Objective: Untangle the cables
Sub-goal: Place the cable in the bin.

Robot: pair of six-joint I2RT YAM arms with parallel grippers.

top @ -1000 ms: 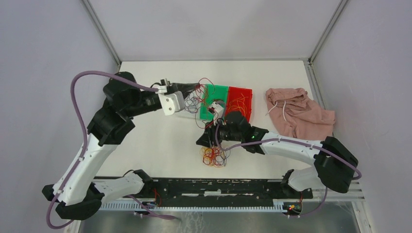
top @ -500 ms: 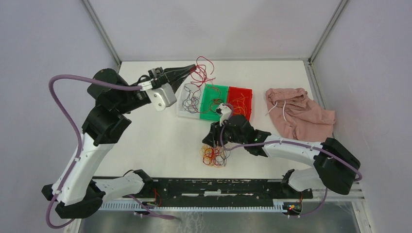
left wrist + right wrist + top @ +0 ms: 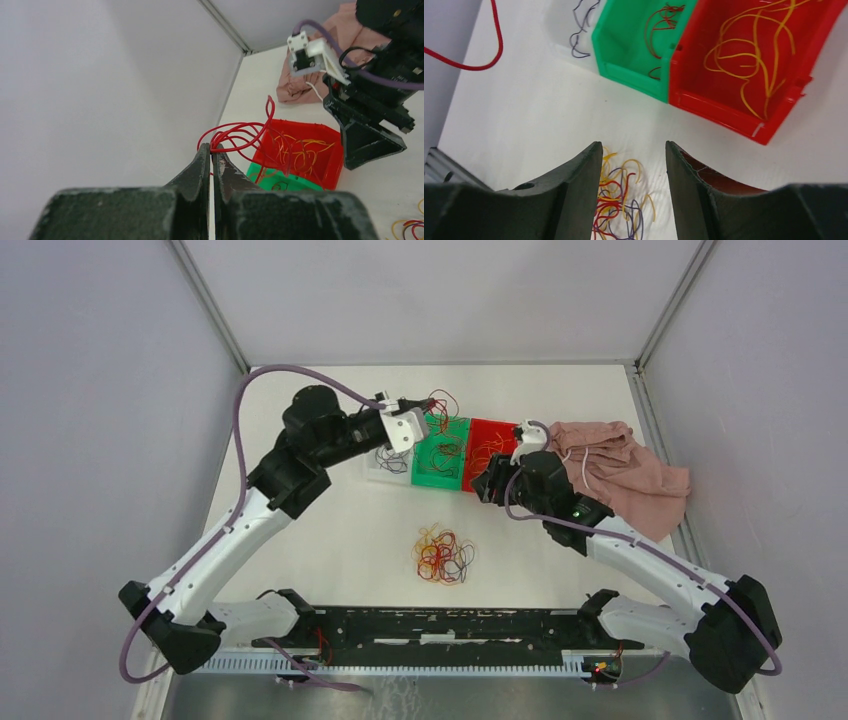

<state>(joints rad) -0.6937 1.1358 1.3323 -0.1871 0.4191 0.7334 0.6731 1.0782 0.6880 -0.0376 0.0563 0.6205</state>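
Dark red wires are already inside the green bin (image 3: 430,478) (image 3: 283,181). My left gripper should next tip its fingers down and lower over the bin to let go of the red cables.
A tangled clump of yellow, red and purple cables (image 3: 443,557) lies loose on the white table; it also shows in the right wrist view (image 3: 624,200). My left gripper (image 3: 428,418) is shut on several red cables (image 3: 240,136) and holds them in the air over the green bin (image 3: 430,478). My right gripper (image 3: 484,484) is open and empty, above the table by the red bin (image 3: 505,430); in its wrist view its jaws (image 3: 633,146) frame the clump far below.
Three bins stand side by side: a clear one (image 3: 569,47) with purple wires, the green one (image 3: 634,75) with dark red wires, the red one (image 3: 724,107) with yellow wires (image 3: 749,55). A pink cloth (image 3: 620,470) lies at the right.
My left arm swung right, carrying the red cables over the bins. My right gripper left the clump and moved back and right, beside the red bin.
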